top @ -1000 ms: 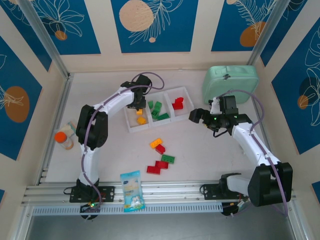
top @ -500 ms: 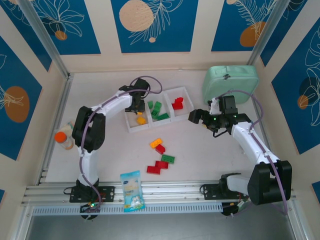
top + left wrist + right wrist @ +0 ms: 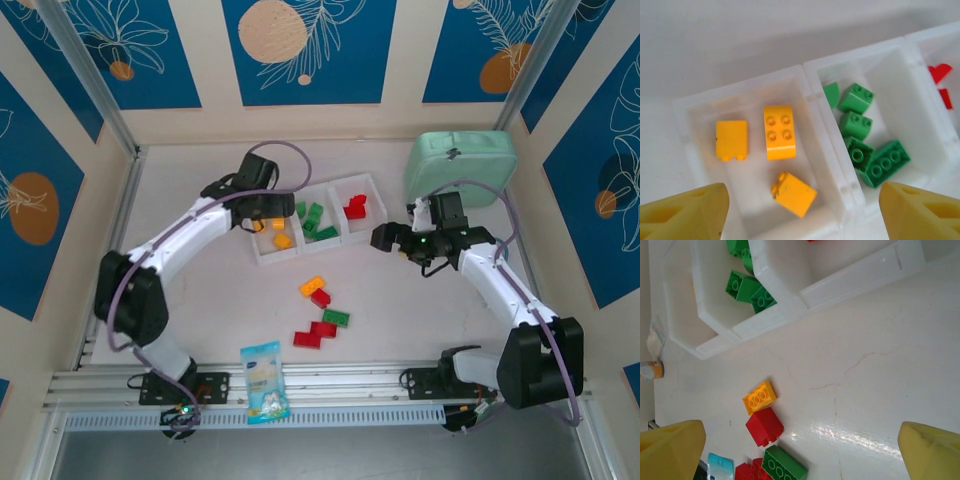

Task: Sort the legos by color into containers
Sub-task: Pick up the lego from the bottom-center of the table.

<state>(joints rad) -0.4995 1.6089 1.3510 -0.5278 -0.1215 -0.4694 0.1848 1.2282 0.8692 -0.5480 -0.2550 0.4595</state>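
Observation:
My right gripper swings back and down onto the square red brick (image 3: 320,298) (image 3: 765,426) beside the yellow one next. It lies below the gripper's open fingers and nearer my base.
The white tray (image 3: 330,243) holds three yellow legos (image 3: 779,131) in its left compartment, several green ones (image 3: 875,162) in the middle and red ones (image 3: 355,207) on the right. My left gripper (image 3: 262,208) hovers over the left compartment, open, with nothing between its yellow fingertips (image 3: 690,212). One yellow brick (image 3: 795,194) lies tilted just below it. Loose on the table are a yellow brick (image 3: 759,397), a red one (image 3: 764,426), a green one (image 3: 784,465) and two more red ones (image 3: 315,334). My right gripper (image 3: 385,237) hangs open, right of the tray's right end.
A mint-green case (image 3: 460,168) stands at the back right, close behind the right arm. A blue-and-white snack packet (image 3: 264,380) lies at the near edge. An orange-capped bottle (image 3: 127,278) sits at the far left by the side rail.
The left gripper's jaws have opened over the left compartment, and the left arm's elbow has swung out to the left. The right gripper has edged slightly left.

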